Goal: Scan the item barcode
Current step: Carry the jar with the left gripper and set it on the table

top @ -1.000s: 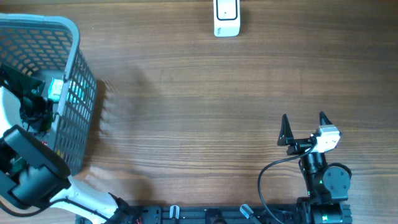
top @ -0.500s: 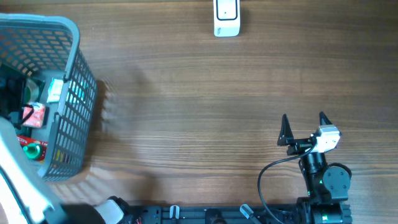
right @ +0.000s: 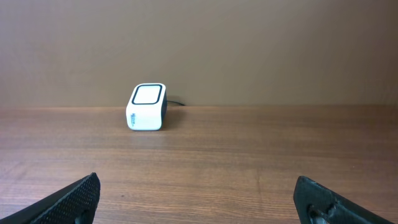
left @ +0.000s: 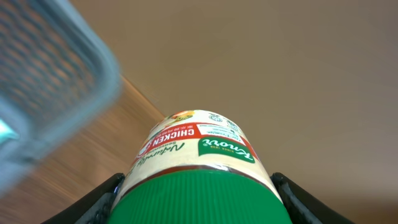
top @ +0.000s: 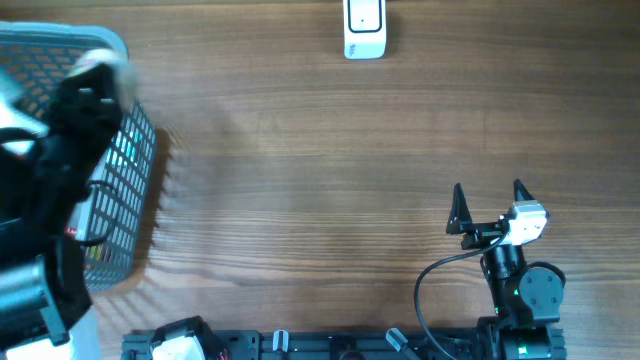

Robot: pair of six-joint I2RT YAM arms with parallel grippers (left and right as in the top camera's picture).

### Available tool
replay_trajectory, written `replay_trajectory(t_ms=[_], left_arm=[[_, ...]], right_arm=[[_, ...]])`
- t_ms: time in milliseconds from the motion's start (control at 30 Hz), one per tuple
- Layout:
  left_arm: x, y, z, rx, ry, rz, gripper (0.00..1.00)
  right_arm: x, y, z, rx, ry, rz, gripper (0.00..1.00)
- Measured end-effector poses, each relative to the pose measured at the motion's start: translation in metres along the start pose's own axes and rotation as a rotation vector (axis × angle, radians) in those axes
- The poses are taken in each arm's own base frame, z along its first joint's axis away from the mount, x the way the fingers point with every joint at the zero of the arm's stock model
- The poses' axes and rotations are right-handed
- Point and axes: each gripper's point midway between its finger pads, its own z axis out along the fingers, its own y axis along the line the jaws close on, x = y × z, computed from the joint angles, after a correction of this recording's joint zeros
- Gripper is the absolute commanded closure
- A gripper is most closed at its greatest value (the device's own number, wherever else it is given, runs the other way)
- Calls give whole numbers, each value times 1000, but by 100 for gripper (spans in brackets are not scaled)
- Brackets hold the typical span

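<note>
My left gripper should swing over the bare tabletop before the scanner, which is below it and to its right in the overhead view. Then it should go down and let go of the jar (left: 194, 146).
A Knorr chicken jar (left: 194, 146) with a cream label and a ribbed green lid (left: 199, 196) fills the left wrist view. My left gripper (left: 196, 200) is shut on it, one black finger (left: 99, 199) against each side. From overhead, the left arm (top: 70, 150) is a dark blur above the basket, and the jar is a pale blur at its tip. The white barcode scanner (top: 364, 28) stands at the far edge of the table, facing the right wrist camera as a scanner (right: 147, 107) with a dark-rimmed pale window. My right gripper (top: 489, 205) rests open near the front right, holding nothing.
A grey mesh basket (top: 130, 150) stands at the left edge of the table; its rim (left: 56, 68) passes blurred at the upper left of the left wrist view. The right arm's base and cable (top: 440, 275) lie at the front edge.
The left arm has lifted out of the basket with the jar in its jaws and now blurs across the basket's top. The right arm has not moved.
</note>
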Motion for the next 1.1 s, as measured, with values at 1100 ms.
replay_trajectory(t_ms=[1100], left_arm=[[409, 55, 171, -55, 1066, 1104, 42]], right_arm=[[0, 0, 0, 0, 0, 0, 0]])
